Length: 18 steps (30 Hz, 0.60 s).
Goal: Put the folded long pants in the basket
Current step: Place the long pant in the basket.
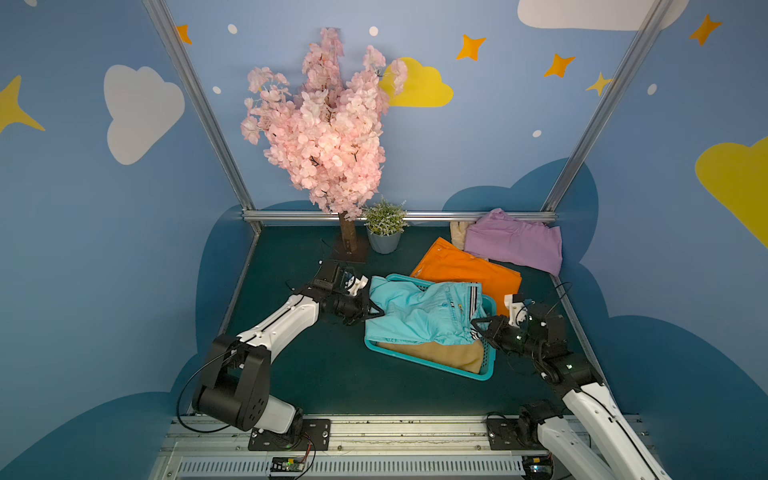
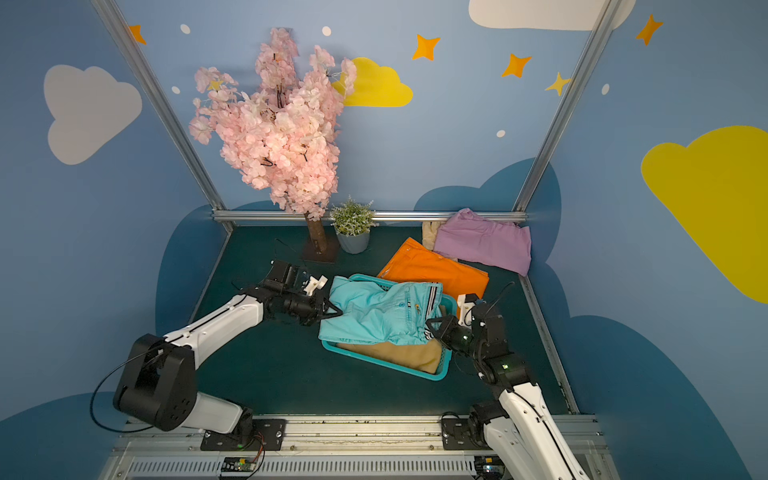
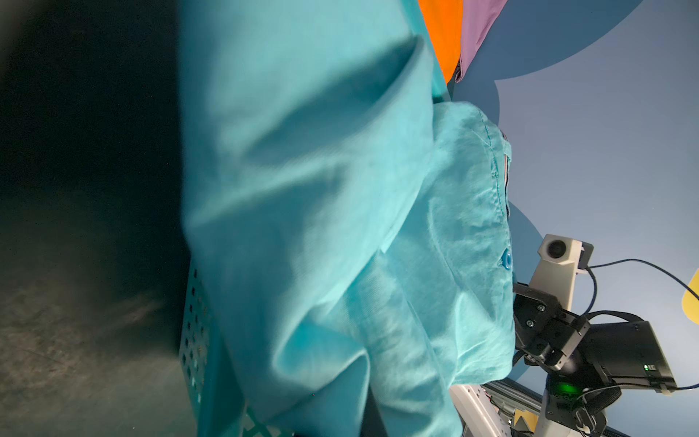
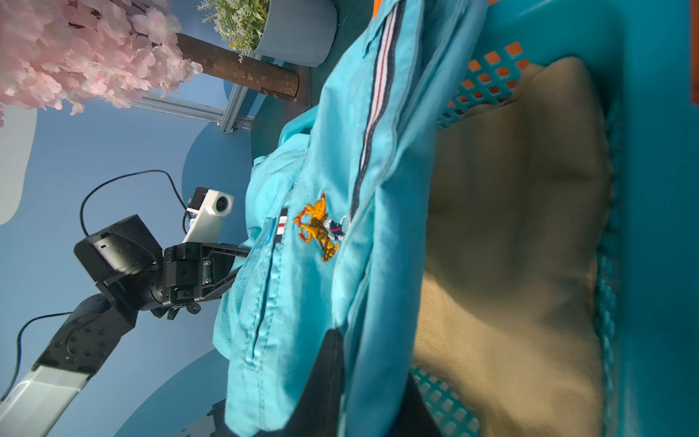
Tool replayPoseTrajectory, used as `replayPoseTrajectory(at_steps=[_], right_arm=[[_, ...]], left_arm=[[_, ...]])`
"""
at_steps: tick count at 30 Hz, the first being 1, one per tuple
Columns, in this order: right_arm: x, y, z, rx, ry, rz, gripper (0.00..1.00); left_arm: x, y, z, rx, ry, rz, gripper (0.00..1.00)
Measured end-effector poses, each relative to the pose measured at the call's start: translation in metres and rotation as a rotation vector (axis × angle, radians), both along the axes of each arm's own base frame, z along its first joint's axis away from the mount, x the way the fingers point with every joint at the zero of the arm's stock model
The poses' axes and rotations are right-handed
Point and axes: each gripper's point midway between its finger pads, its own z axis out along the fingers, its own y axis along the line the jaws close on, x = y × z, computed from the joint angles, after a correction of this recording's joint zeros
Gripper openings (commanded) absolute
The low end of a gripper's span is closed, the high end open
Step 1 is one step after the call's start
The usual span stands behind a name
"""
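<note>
The stretched pants come down with my left gripper toward the right gripper, into the basket's closest end, for release next. That end lies below my left gripper, beneath the pants.
The light teal long pants (image 1: 424, 311) (image 2: 374, 311) hang stretched over the teal mesh basket (image 1: 432, 365) (image 2: 382, 363). My left gripper (image 1: 374, 309) (image 2: 334, 309) is shut on their left edge. My right gripper (image 1: 478, 326) (image 2: 432, 326) (image 4: 372, 397) is shut on the striped right end, cloth pinched between its black fingers (image 4: 329, 378). Teal cloth (image 3: 321, 189) hides the left fingers in the left wrist view. Tan folded pants (image 1: 436, 353) (image 4: 510, 265) lie inside the basket. Orange pants (image 1: 469, 270) lie behind the basket, lilac pants (image 1: 515, 245) at the back right.
A pink blossom tree (image 1: 324, 124) and a small potted plant (image 1: 384, 230) stand at the back edge. Cream cloth lies beside the lilac pants. Aluminium rails (image 1: 415, 216) border the dark green table (image 1: 316, 365).
</note>
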Motion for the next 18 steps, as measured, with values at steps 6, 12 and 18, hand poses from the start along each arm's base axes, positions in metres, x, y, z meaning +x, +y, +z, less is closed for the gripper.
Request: replayPoseTrajectory(at_steps=[6, 12, 18], right_arm=[[-0.004, 0.006, 0.002, -0.036, -0.028, 0.088, 0.0], [-0.012, 0.005, -0.001, -0.098, -0.076, 0.152, 0.0], [-0.024, 0.0, -0.007, -0.131, -0.097, 0.166, 0.0]], left_arm=[[0.005, -0.002, 0.007, 0.02, -0.033, -0.021, 0.03], [0.003, -0.009, -0.001, 0.056, -0.041, -0.05, 0.03], [0.004, -0.02, -0.016, 0.091, -0.022, -0.084, 0.03]])
